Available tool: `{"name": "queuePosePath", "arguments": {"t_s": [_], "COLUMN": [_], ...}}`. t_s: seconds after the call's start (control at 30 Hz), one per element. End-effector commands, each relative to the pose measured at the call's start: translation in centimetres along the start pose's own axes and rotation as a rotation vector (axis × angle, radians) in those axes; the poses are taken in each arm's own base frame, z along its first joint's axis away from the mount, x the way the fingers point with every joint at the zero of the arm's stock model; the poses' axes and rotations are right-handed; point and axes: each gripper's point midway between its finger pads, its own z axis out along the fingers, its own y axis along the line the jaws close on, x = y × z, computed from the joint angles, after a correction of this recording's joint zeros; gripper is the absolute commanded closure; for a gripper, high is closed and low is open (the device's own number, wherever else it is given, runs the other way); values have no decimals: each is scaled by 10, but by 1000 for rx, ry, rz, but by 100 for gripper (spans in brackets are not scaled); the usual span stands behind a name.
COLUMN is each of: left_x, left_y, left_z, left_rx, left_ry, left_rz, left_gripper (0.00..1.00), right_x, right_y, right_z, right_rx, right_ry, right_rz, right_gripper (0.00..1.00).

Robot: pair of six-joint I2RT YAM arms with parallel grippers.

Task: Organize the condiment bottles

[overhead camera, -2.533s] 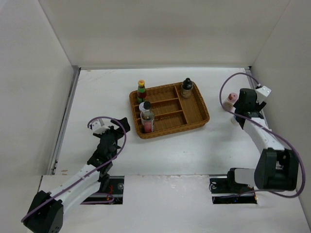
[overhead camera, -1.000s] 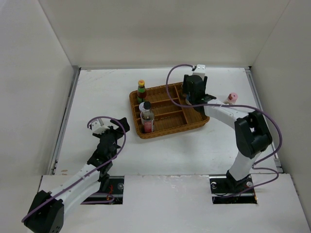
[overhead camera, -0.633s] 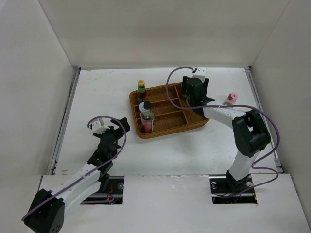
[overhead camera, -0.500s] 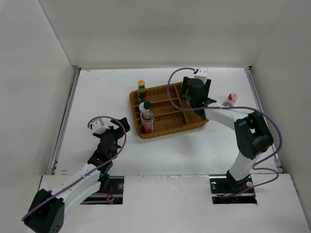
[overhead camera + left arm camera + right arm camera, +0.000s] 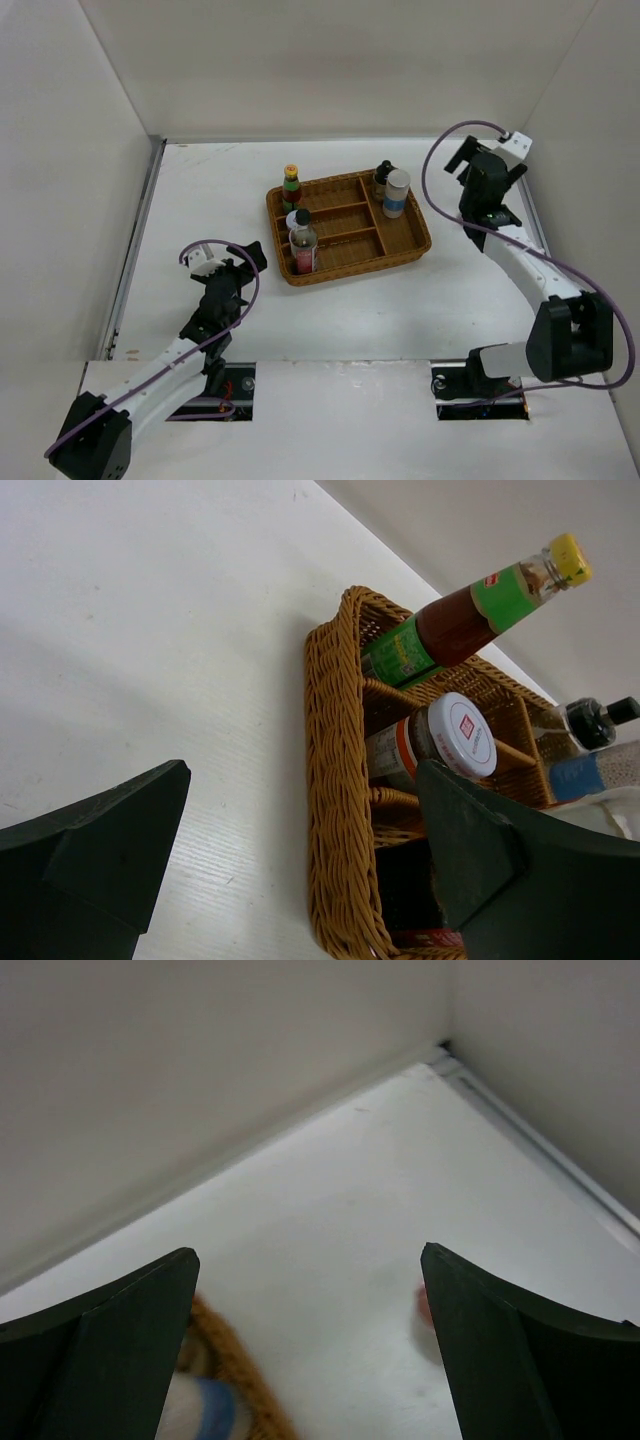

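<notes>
My right gripper lowers its open fingers to the right in its wrist view next, around its pink cap (image 5: 424, 1306), since the pink-capped shaker stands below.
The wicker tray (image 5: 415, 232) holds the green bottle with yellow cap (image 5: 291, 186), the tall dark-red bottle with black cap (image 5: 303, 246), the dark black-capped jar (image 5: 381, 177) and the blue-labelled grey-capped cylinder (image 5: 397, 193). My right gripper (image 5: 484, 170) is open and empty, raised to the right of the tray. The pink-capped shaker (image 5: 424, 1306) shows as a pink blur beside my right finger; the arm hides it from above. My left gripper (image 5: 240, 262) is open and empty, left of the tray. The left wrist view shows the green bottle (image 5: 470, 610) and the tray rim (image 5: 335, 810).
A white-capped jar (image 5: 455, 735) stands in the tray between the green and dark-red bottles. White walls close the table at the back, left and right. The right gripper (image 5: 308, 1253) faces the back right corner. The left gripper (image 5: 300, 775) faces the tray's left end.
My right gripper left the blue-labelled cylinder standing in the tray's right compartment beside the black-capped jar, opened, and swung right and up. The left arm has not moved.
</notes>
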Motion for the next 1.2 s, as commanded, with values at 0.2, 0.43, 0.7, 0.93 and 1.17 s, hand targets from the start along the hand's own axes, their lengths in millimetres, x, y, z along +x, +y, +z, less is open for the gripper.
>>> {"name": "queuePosePath", "arguments": {"t_s": [0.2, 0.43, 0.7, 0.93, 1.17], "left_x": [-5, -4, -4, -3, -7], "left_y": [-5, -5, -5, -4, -5], "left_z": [0, 0, 1, 1, 0], "left_rx": [25, 24, 21, 17, 25], "left_ry": [-22, -21, -20, -16, -29], "left_rz": [-34, -33, -31, -27, -38], "left_gripper": [0, 0, 0, 0, 0], "right_x": [83, 110, 118, 61, 56], "right_y": [-106, -105, -104, -76, 6], "right_z": [44, 70, 88, 38, -40], "right_rx": [288, 258, 256, 199, -59], "right_ry": [222, 305, 299, 136, 113], "right_rz": [-100, -109, -116, -58, -47], "right_gripper": [0, 7, 44, 55, 54]}}
